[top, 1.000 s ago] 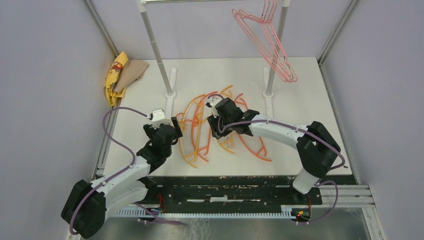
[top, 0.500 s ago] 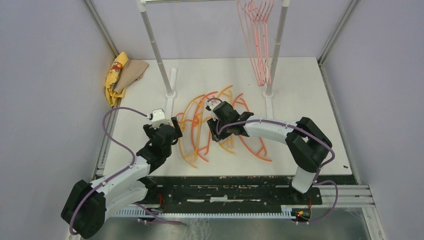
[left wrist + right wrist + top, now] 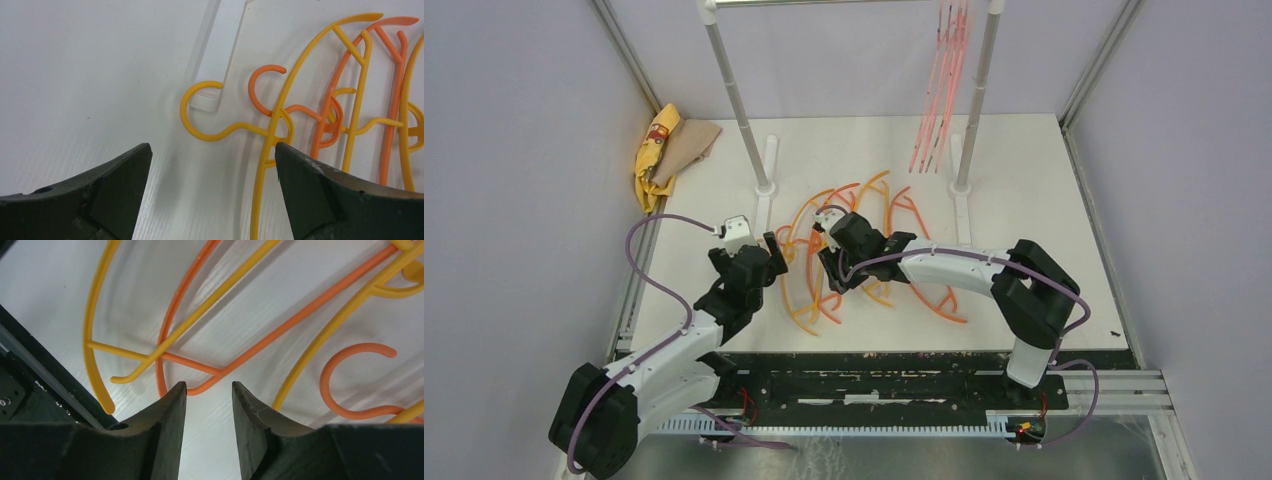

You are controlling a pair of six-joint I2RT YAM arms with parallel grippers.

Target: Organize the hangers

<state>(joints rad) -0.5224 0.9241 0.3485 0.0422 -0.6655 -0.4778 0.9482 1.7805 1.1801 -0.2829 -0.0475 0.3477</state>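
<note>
Next, my right gripper will go left in the top view and down astride the bar of the pile's outermost yellow hanger, as that bar lies uncrossed below.
Several orange and yellow hangers (image 3: 869,250) lie tangled on the white table (image 3: 1044,230) between the arms. Thin pink hangers (image 3: 939,90) hang from the rack's rail at the back right. My left gripper (image 3: 771,252) hovers at the pile's left edge. It is open (image 3: 212,147). A yellow hanger's hook (image 3: 200,117) lies ahead of it, and that hanger's bar (image 3: 260,190) runs close inside the right finger. My right gripper (image 3: 827,268) is low over the pile's middle. It is open (image 3: 208,385) with a narrow empty gap, just short of an orange hanger's corner (image 3: 200,388).
The rack's white poles (image 3: 739,110) (image 3: 976,110) stand on flat feet (image 3: 764,195) behind the pile. A yellow and tan cloth (image 3: 669,150) lies at the table's back left. A black base plate (image 3: 874,365) runs along the near edge.
The pink hangers have swung from splayed out rightward to hanging almost edge-on. My right gripper moved left and nearer over the pile, its jaws narrowing slightly. The left arm barely shifted.
</note>
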